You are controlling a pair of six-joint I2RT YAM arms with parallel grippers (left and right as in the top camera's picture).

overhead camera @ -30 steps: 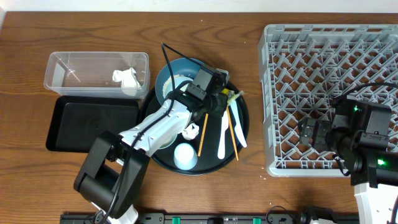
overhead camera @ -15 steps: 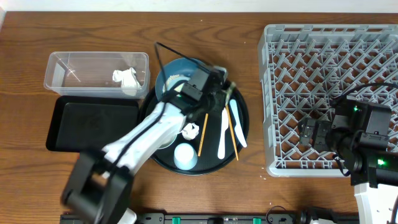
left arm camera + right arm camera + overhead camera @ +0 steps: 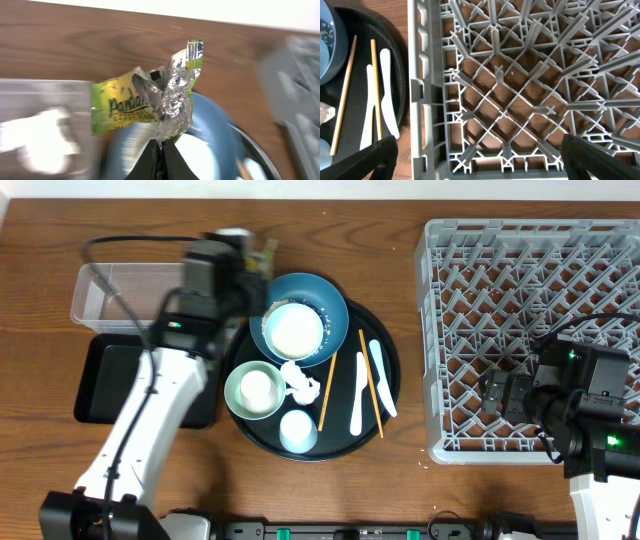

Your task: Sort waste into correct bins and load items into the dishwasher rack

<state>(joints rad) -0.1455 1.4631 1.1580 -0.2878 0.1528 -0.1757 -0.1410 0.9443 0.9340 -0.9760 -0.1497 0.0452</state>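
The clear tub, which already has white waste in it, is to the left in the overhead view, so the robot's left gripper should move over it next and let go of the wrapper there.
My left gripper is shut on the crinkled yellow-and-silver wrapper and holds it above the table by the right end of the clear tub. In the left wrist view the wrapper hangs from the closed jaws, with the tub blurred at left. The black rectangular tray lies in front of the tub. The blue dish holds a white bowl. My right gripper is open and empty over the grey rack, which also shows in the right wrist view.
A round black tray holds a green bowl, a tissue piece, a small pale cup, two chopsticks and two knives. My left arm crosses the tub's right end.
My left arm swung from over the round tray to the back left, carrying the wrapper to the tub's right end. The right arm has not moved.
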